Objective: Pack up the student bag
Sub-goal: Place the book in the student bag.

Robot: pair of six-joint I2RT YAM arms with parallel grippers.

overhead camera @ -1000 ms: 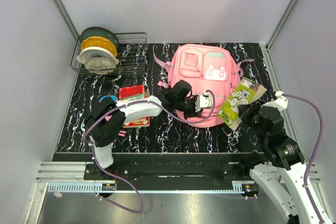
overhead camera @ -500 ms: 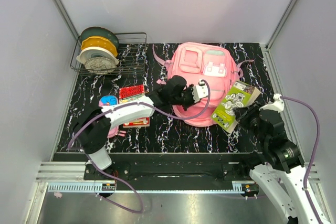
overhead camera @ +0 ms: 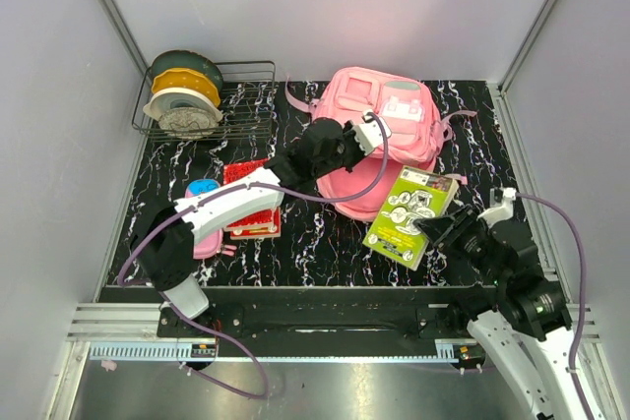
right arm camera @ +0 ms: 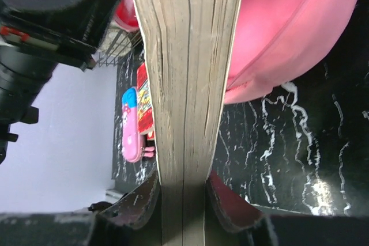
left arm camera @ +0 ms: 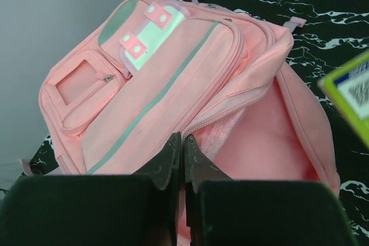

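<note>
The green book [overhead camera: 409, 215] needs to go into the bag's opening under its raised panel, so my right gripper needs to move outward and to the left in the top view first.
The pink student bag [overhead camera: 399, 110] lies at the back middle of the table, its front panel raised so the main opening gapes toward me. My left gripper [overhead camera: 356, 141] is shut on the bag's zip edge [left arm camera: 199, 125], and the pink lining [left arm camera: 271, 142] shows beside it. My right gripper [overhead camera: 440, 229] is shut on a thick green book [overhead camera: 409, 215], held just in front of the opening. In the right wrist view the book's page edge [right arm camera: 184, 84] stands between the fingers [right arm camera: 151, 194], with the student bag [right arm camera: 288, 21] beyond. A corner of the green book [left arm camera: 351, 93] shows at the right.
A red book [overhead camera: 251, 206] and a pink-and-blue pencil case [overhead camera: 204, 235] lie to the left, under my left arm. A wire rack [overhead camera: 246, 95] with dishes [overhead camera: 182, 95] stands at the back left. Grey walls close in the table on three sides.
My left gripper shut on the bag's edge and pulled it up and back, opening the bag. My right gripper carried the green book left and nearer to the opening.
</note>
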